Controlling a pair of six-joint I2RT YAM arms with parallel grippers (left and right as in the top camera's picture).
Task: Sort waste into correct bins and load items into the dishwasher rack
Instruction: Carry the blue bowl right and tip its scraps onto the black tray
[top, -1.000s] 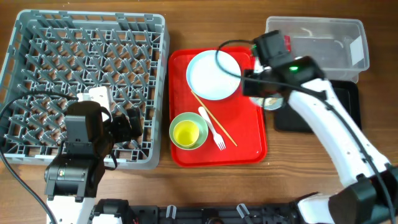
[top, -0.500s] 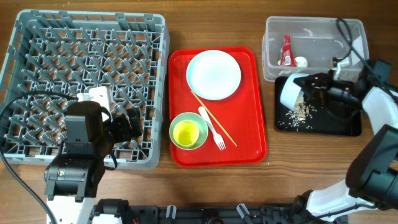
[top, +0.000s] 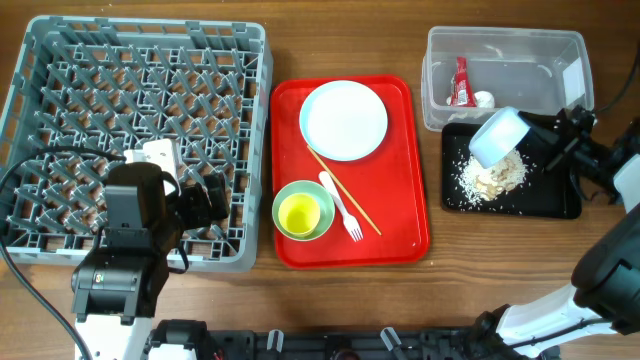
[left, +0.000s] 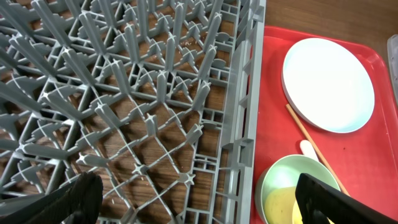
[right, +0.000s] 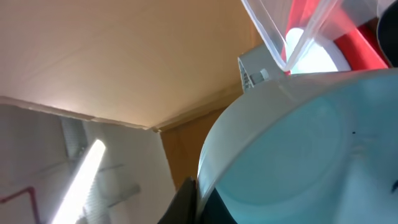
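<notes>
The right gripper will next turn the bowl upright and carry it from the black tray down onto the pale-blue plate (top: 343, 120) (right: 315, 57), since the scraps are already tipped out.
My right gripper (top: 538, 143) is shut on the rim of the pale blue bowl (top: 497, 137), held tipped on its side over the black tray (top: 560, 200). A pile of food scraps (top: 492, 178) lies on that tray. In the right wrist view the bowl (right: 311, 143) fills the lower right of the frame, with my finger (right: 202, 199) clamped on its rim. The clear tub (top: 575, 60) holds the red wrapper (top: 460, 80) and the white round bit (top: 484, 99). My left gripper (top: 205, 200) is open and empty over the front right of the dishwasher rack (top: 60, 60); its wrist view (left: 199, 193) shows the rack's pegs (left: 155, 93).
The red serving tray (top: 400, 230) holds the pale-blue plate (top: 344, 119), the green bowl (top: 285, 200) with the yellow cup (top: 300, 213) inside, the white fork (top: 340, 207) and the chopstick (top: 350, 200). Nothing (top: 155, 152) lies in the rack.
My right arm carried the blue bowl from the red tray's right edge to over the black tray and tipped it; the scraps now lie in a pile there. The left arm has not moved.
</notes>
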